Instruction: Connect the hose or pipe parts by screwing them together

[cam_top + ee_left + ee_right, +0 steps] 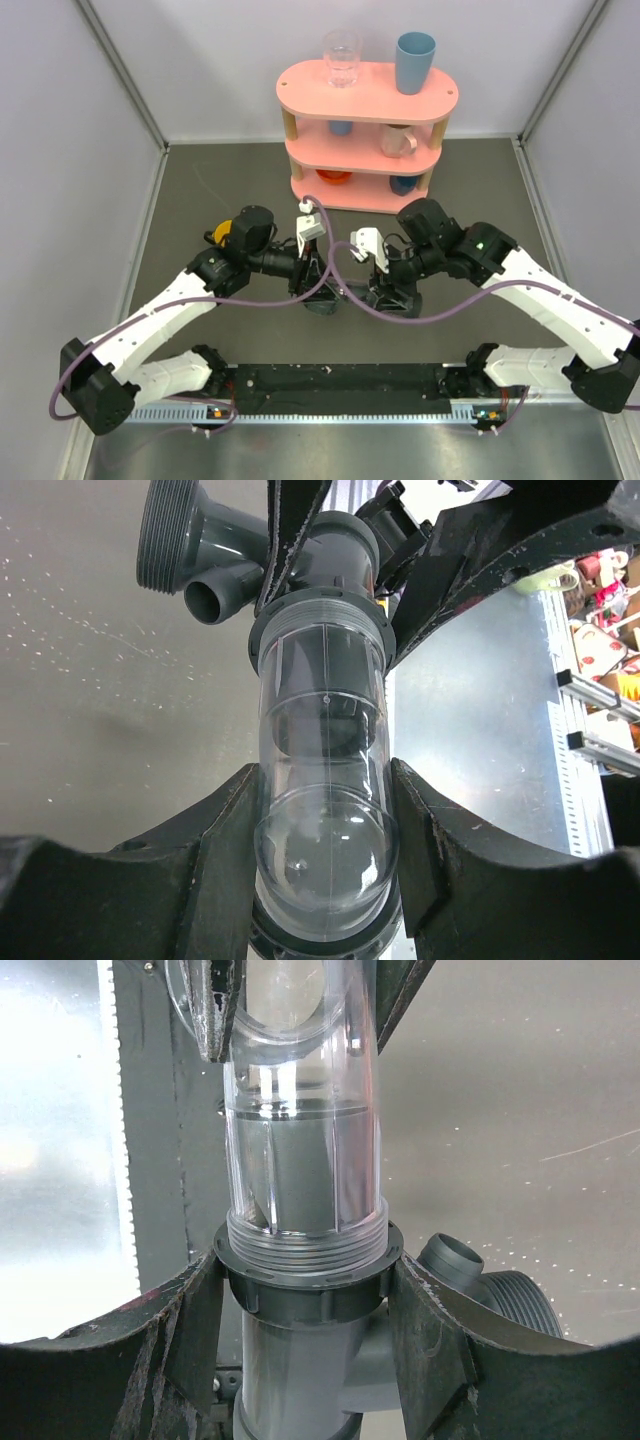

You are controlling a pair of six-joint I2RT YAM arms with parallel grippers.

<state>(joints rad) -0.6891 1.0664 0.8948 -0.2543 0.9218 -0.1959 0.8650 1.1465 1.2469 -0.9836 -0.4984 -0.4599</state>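
Observation:
I will next turn my right gripper about the tube's length and then let go of the ribbed collar (305, 1285), as it is between my fingers and the tube's threads still show.
The translucent tube (322, 780) and the dark grey T-shaped fitting (300, 1380) meet end to end above the table between the two arms. My left gripper (325, 860) is shut on the tube near its domed end. My right gripper (305, 1330) is shut on the fitting's ribbed collar (305, 1285). The tube's threaded end sits in that collar, with a few threads showing above it. The fitting's side ports (200, 560) stick out to one side. From above, both grippers, left (318, 290) and right (388, 292), converge at the table's middle and largely hide the parts.
A pink three-tier shelf (300, 95) stands at the back, carrying a clear glass (341, 55), a blue cup (414, 60) and more cups below. An orange-yellow thing (220, 234) lies behind the left arm. A black strip (340, 380) runs along the near edge. Walls enclose the sides.

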